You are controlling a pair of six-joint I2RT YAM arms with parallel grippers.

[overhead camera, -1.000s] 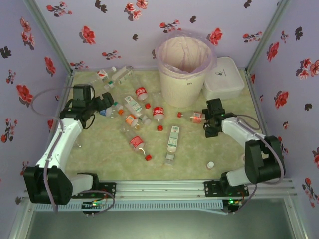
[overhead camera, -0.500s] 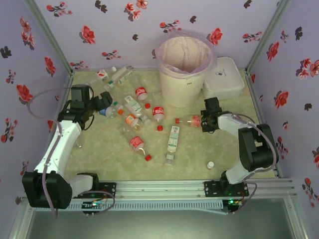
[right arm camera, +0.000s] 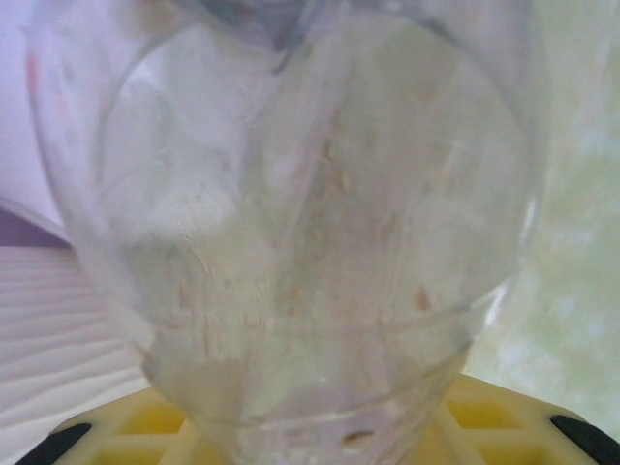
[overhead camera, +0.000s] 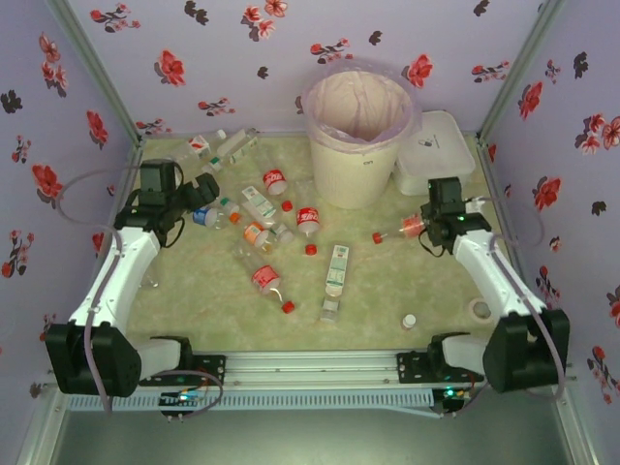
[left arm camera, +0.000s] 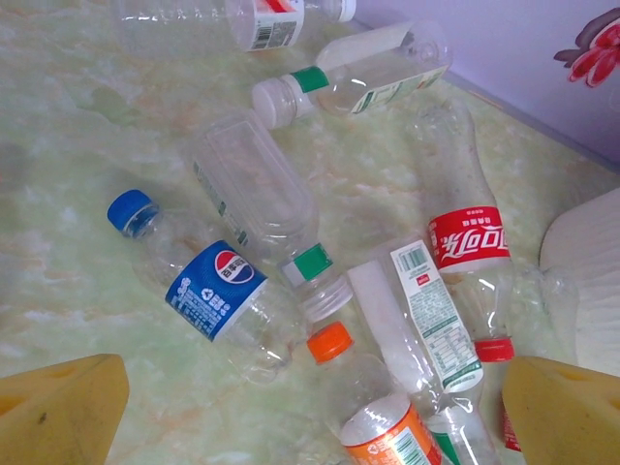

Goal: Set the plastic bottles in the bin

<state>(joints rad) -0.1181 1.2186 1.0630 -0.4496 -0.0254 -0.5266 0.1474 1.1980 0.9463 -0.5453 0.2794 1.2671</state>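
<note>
The red-capped bottle is well below the bin's rim, so I will raise my right gripper and carry the bottle outward over the bin's opening (overhead camera: 359, 108) to release it.
Several clear plastic bottles (overhead camera: 263, 231) lie scattered on the marbled table, left of centre. My left gripper (overhead camera: 206, 194) hovers over their left end, open. Between its yellow fingers (left arm camera: 63, 415) lie a blue-labelled bottle (left arm camera: 208, 291), an orange-capped bottle (left arm camera: 373, 421) and a red-labelled bottle (left arm camera: 470, 242). My right gripper (overhead camera: 433, 229) is shut on a red-capped bottle (overhead camera: 405, 231), held off the table to the right of the bin (overhead camera: 354, 174). That bottle's clear base (right arm camera: 310, 223) presses close to the right wrist camera. The bin is cream-white with a pinkish bag liner.
A flat white lidded box (overhead camera: 434, 153) stands behind my right gripper, next to the bin. A loose white cap (overhead camera: 410, 320) and a small ring (overhead camera: 478, 309) lie near the right arm's base. Red caps (overhead camera: 310, 249) sit on the red-labelled bottles. Flowered walls enclose the table.
My right gripper has shut on the red-capped bottle, lifted it off the table and carried it a little to the right. The left arm has barely moved.
</note>
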